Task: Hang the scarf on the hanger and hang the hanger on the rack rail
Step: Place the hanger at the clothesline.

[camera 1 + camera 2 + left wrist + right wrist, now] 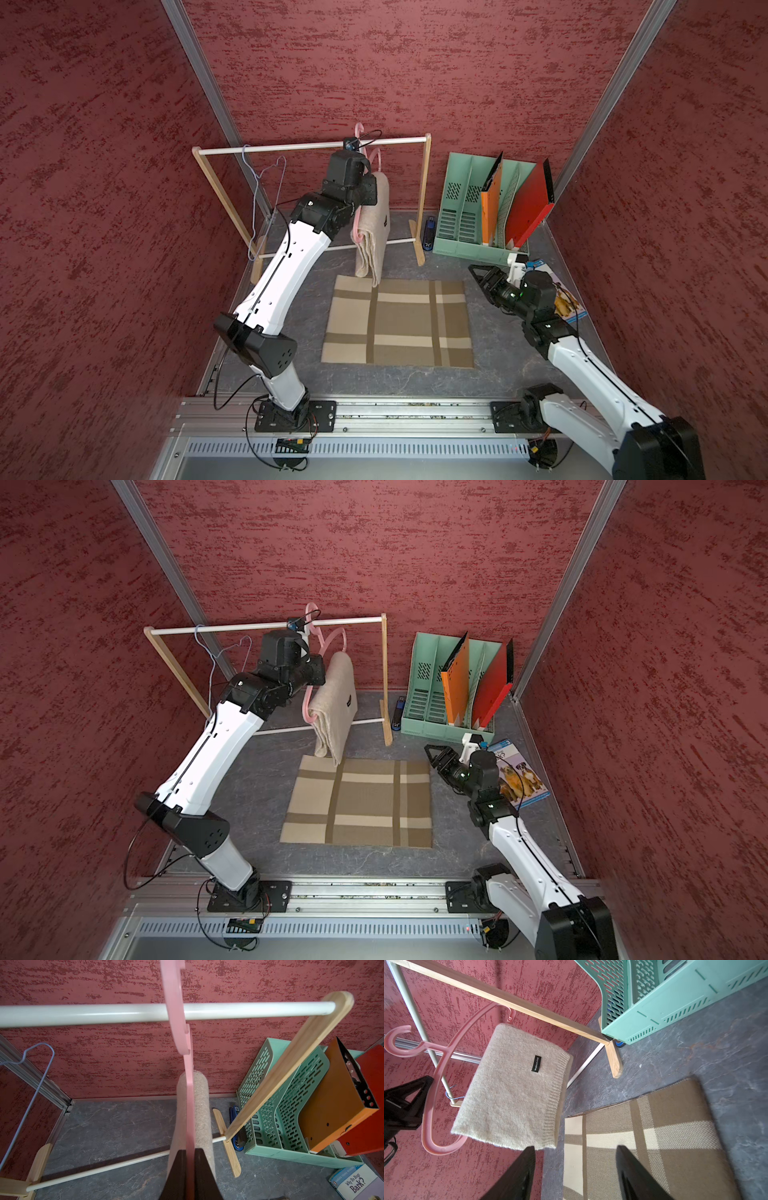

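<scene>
My left gripper carries the hanger outward next. It then lowers the raised hook onto the rack's white top bar and releases, since that bar lies outward of the gripper, under the hook.
A folded beige scarf point(371, 232) point(335, 704) point(512, 1088) is draped over the lower bar of a pink plastic hanger point(357, 226) point(308, 710) point(428, 1109). My left gripper point(189, 1150) is shut on the hanger's flat edge point(176, 1012), holding it up by the white top rail point(291, 146) point(83, 1015) of the wooden rack. The hanger's hook rises just above that rail; whether it rests on it I cannot tell. My right gripper point(476, 274) point(430, 752) point(575, 1147) stands open and empty, low, to the right of the scarf.
A blue wire hanger point(266, 178) hangs at the rail's left end. A green file organizer point(457, 208) with orange and red binders stands at the back right, a blue stapler point(429, 235) beside it. A checked mat point(399, 324) lies mid-table; a dog book point(521, 779) lies under my right arm.
</scene>
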Robot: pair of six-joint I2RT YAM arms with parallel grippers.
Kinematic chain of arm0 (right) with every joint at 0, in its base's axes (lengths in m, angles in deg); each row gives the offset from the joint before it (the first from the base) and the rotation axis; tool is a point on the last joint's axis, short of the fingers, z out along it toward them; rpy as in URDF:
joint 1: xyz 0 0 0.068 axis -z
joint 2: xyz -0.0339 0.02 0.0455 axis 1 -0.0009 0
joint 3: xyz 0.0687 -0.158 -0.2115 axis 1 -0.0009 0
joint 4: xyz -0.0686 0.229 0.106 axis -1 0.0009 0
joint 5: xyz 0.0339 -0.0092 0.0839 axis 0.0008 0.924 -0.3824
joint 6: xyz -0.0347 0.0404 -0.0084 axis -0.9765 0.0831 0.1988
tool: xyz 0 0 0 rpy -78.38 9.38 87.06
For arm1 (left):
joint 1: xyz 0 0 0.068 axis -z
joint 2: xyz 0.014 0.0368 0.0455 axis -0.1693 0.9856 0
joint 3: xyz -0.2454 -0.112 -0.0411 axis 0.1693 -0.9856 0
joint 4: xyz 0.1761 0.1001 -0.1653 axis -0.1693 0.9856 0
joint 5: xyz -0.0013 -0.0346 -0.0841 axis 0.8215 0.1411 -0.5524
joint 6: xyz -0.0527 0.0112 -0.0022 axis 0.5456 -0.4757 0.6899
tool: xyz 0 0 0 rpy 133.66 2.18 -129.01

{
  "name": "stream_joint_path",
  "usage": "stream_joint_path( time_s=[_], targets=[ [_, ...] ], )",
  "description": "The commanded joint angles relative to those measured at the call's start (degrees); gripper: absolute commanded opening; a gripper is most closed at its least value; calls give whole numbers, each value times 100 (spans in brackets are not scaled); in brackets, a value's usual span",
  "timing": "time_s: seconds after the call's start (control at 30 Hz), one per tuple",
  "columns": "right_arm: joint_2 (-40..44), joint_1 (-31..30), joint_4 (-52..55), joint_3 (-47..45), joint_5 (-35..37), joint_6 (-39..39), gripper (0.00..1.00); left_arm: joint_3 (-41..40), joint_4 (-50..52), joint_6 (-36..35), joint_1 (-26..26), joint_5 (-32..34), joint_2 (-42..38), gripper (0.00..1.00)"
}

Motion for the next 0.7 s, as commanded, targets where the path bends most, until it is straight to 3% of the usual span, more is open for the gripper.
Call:
stream_joint_path(
  time_s=[0.0,0.47,0.67],
  targets=[
    [54,71,155,188,1,-185,67,504,-129,-129,-21,-118,272,0],
    [54,140,179,143,-61,-220,67,-217,-411,152,-37,-8,337,0],
    [108,149,347,180,-36,-313,72,-599,-531,347,-32,-307,113,21]
  ],
)
